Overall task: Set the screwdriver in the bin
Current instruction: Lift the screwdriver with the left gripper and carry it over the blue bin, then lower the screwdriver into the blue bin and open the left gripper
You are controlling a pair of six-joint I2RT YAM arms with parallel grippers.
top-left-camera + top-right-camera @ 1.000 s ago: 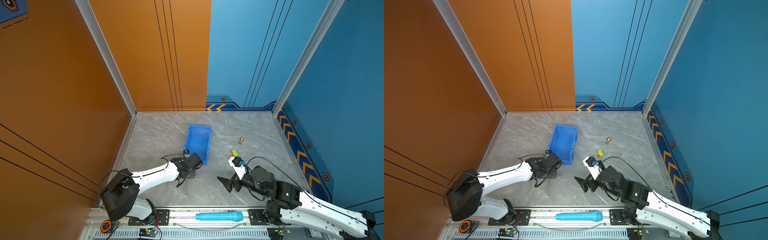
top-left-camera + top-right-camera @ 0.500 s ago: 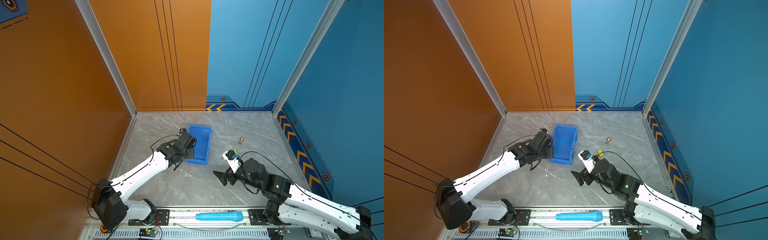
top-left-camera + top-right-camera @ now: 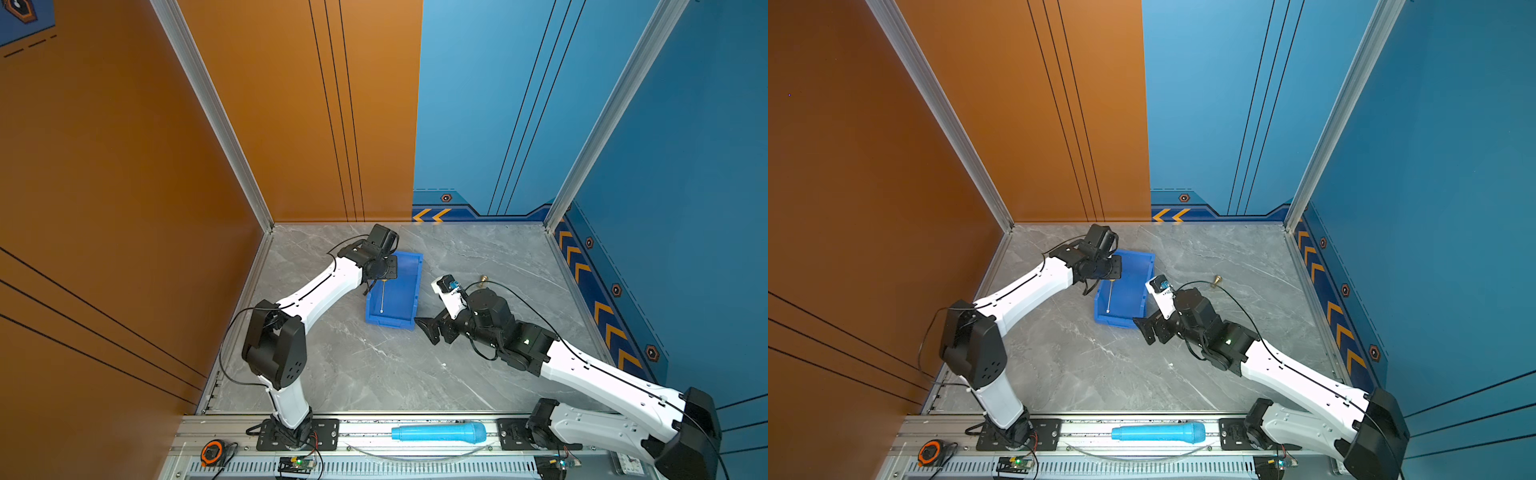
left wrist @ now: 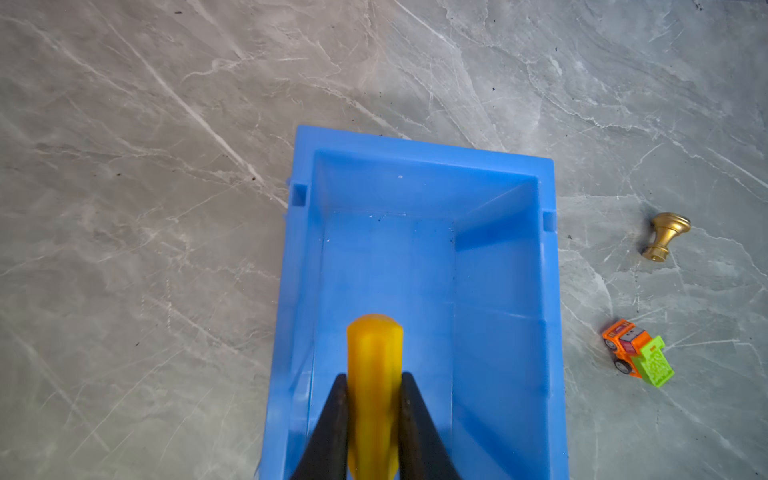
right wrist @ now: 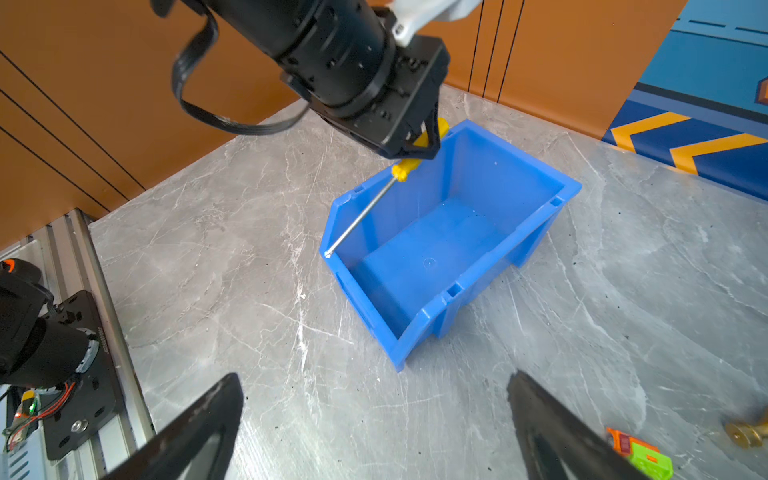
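I will next lower my left gripper toward the toy car to the middle of the bin's bottom, clear of the bin's rim, and let go of the screwdriver's handle.
My left gripper [image 4: 371, 376] is shut on the yellow handle of the screwdriver [image 4: 374, 353] and holds it over the blue bin [image 4: 548, 291]. In both top views the silver shaft of the screwdriver [image 3: 382, 297] [image 3: 1108, 298] lies within the outline of the bin [image 3: 405, 291] [image 3: 1136, 286], pointing at its low front end. The right wrist view shows the screwdriver [image 5: 361, 216] sloping down from the left gripper [image 5: 424, 143], its tip by the rim of the bin [image 5: 436, 249]. My right gripper [image 5: 374, 376] [image 3: 436, 330] stands open and empty near the bin's front right corner.
A brass knob [image 4: 665, 239] [image 3: 483, 277] and an orange and green toy car [image 4: 636, 353] [image 5: 640, 455] lie on the marble floor right of the bin. A light-blue toy microphone [image 3: 438, 432] rests on the front rail. An orange tape measure [image 3: 212, 451] sits at the rail's left end.
My left arm has raised the screwdriver from in front of the bin and carried it back over the bin. My right gripper has crept closer to the bin's front corner.
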